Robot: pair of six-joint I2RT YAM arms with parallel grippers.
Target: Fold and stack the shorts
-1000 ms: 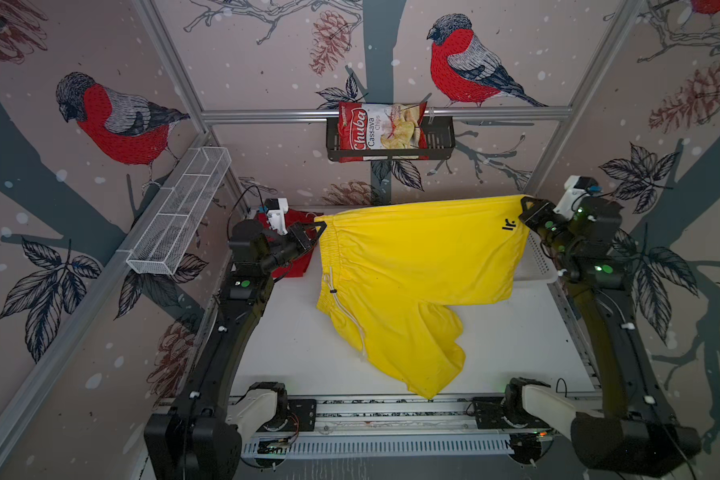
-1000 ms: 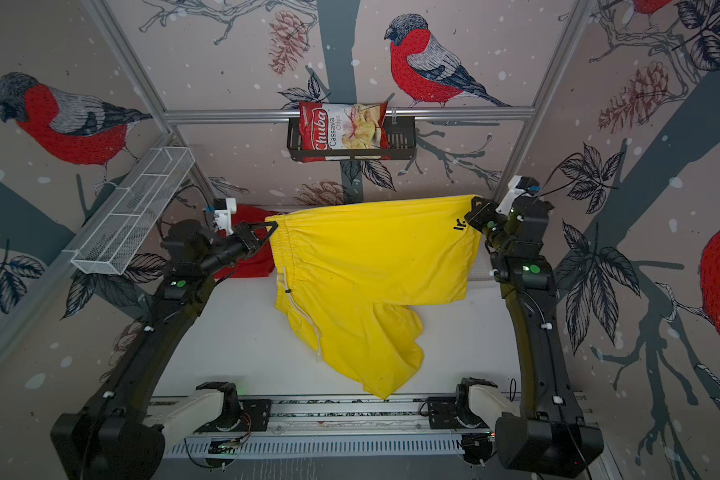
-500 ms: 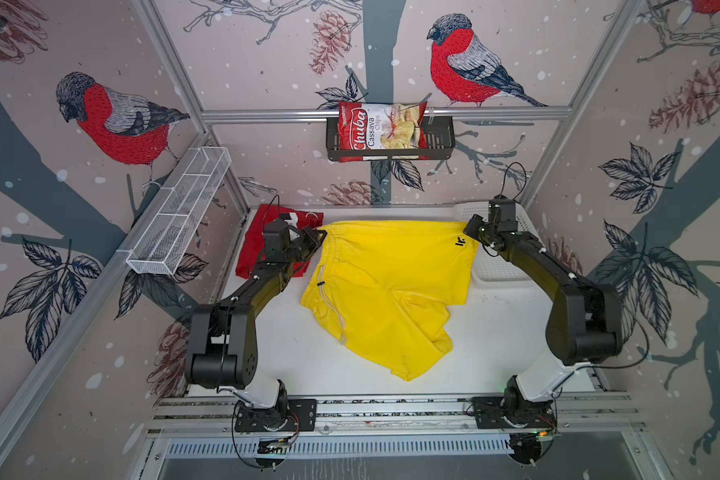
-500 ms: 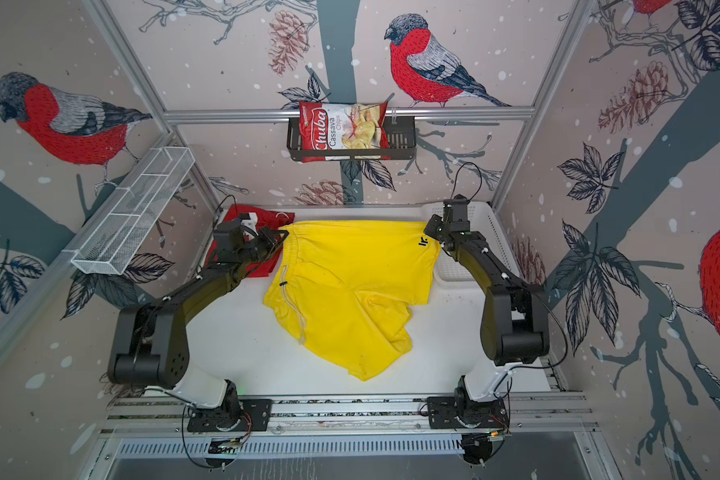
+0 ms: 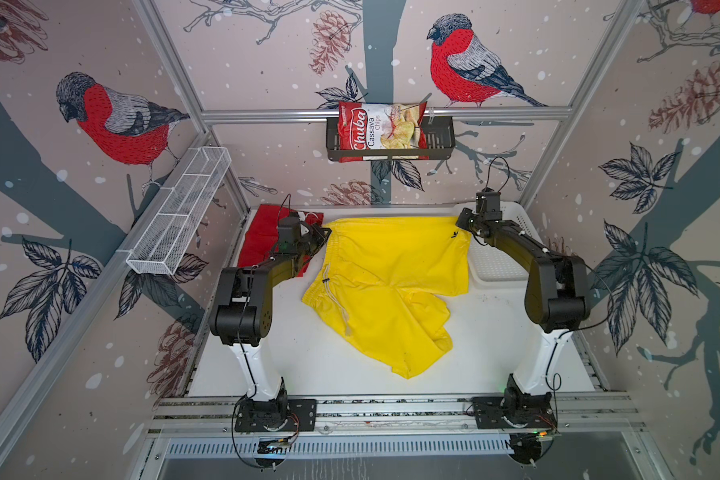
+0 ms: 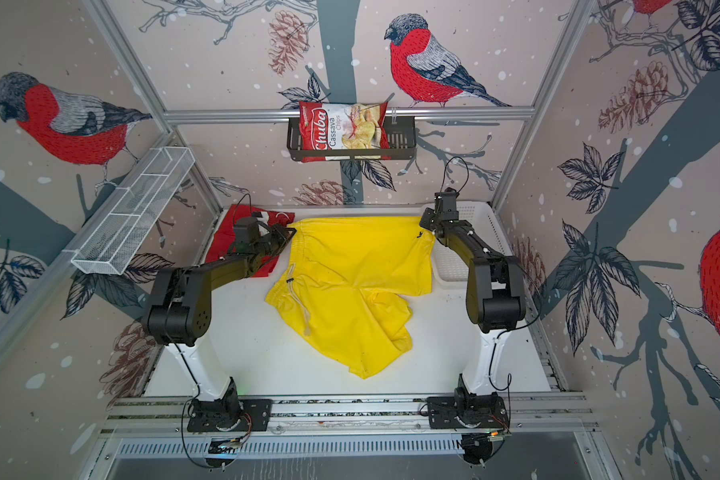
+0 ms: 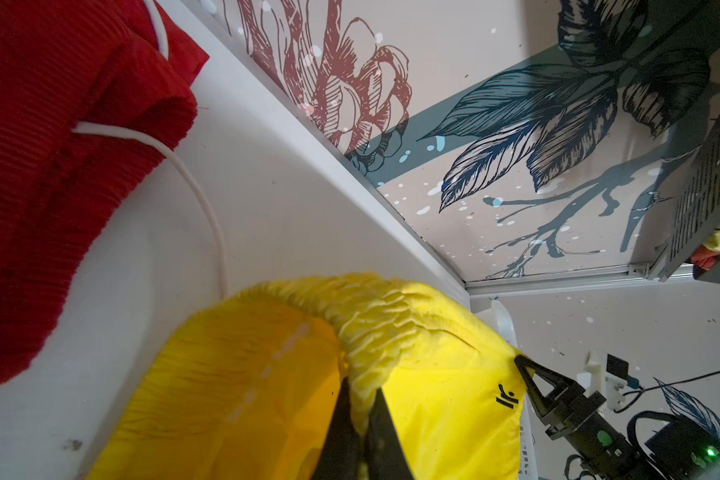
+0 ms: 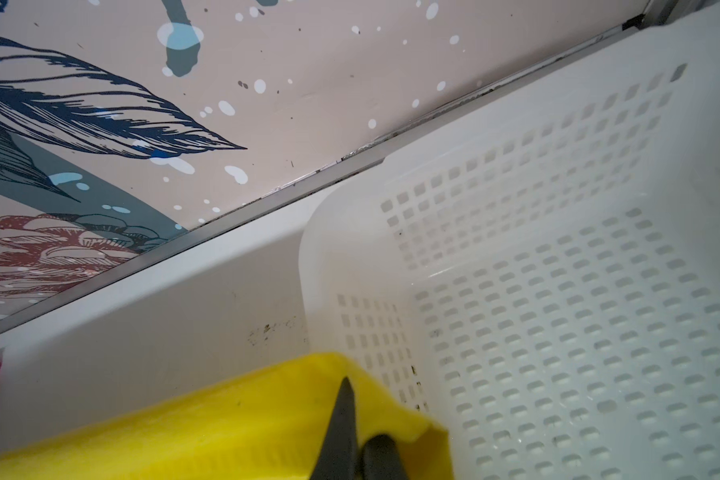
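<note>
Next, my right gripper moves outward, clear of the basket, over the table by the back wall and releases the shorts' hem corner, since it overhangs the basket.
The yellow shorts lie spread on the white table, with the waistband at the left and the lower leg bunched toward the front. My left gripper is shut on the gathered yellow waistband corner. My right gripper is shut on the far hem corner beside the small black mark, over the basket's edge. The red shorts lie folded at the back left, partly hidden by the left arm.
A white perforated basket stands at the back right, its left edge partly covered by yellow fabric. A chips bag sits in a black wall rack. A wire shelf hangs on the left wall. The back wall is close behind both grippers.
Both arms have come down and reached toward the back wall, so the yellow shorts went from hanging in the air to lying on the table. Over the last half second both arms have kept moving.
</note>
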